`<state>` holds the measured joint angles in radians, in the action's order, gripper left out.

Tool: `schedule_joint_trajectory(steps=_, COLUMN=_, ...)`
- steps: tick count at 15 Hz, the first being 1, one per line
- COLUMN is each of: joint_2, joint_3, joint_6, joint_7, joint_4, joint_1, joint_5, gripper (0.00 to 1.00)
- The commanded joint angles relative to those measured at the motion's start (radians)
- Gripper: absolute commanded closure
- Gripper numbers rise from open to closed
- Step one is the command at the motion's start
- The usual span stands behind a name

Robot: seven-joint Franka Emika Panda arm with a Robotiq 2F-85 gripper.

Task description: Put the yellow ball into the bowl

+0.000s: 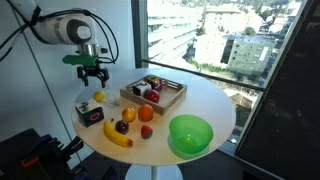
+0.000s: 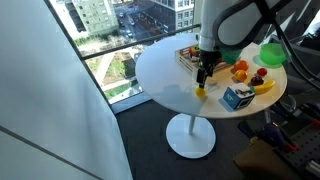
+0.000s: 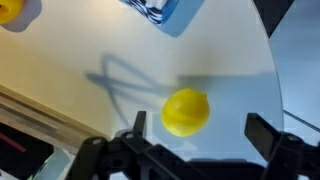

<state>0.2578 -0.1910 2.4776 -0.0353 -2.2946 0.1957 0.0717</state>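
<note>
My gripper comes down onto the yellow ball (image 3: 185,112) next, a finger on either side, and closes, since the ball lies below its open fingers.
The yellow lemon (image 1: 99,96) lies on the white round table (image 1: 200,100) near its edge; it also shows in an exterior view (image 2: 201,95) and in the wrist view (image 3: 186,111). My gripper (image 1: 93,72) hangs open a little above the lemon, seen also in an exterior view (image 2: 203,75). In the wrist view the two fingers (image 3: 200,128) stand apart, with the lemon lying just beyond the gap between them; nothing is held. The green bowl (image 1: 190,133) stands empty on the far side of the table from the lemon, and it shows in an exterior view (image 2: 272,53).
A wooden tray (image 1: 153,92) with several items stands at mid table. A small dark box (image 1: 90,114), a banana (image 1: 117,134), an orange fruit (image 1: 146,114) and small red fruits (image 1: 145,132) lie between lemon and bowl. The table edge is close to the lemon.
</note>
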Motion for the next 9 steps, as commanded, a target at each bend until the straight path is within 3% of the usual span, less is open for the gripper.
schedule_joint_trajectory(steps=1, joint_2=0.020, joint_3=0.011, joint_6=0.055, joint_7=0.016, joint_4=-0.003, joint_1=0.010, joint_5=0.026, gripper=0.00)
schedule_joint_trajectory(steps=9, joint_2=0.080, joint_3=0.026, joint_6=0.118, joint_7=0.027, joint_4=-0.002, joint_1=0.020, joint_5=0.054, gripper=0.00)
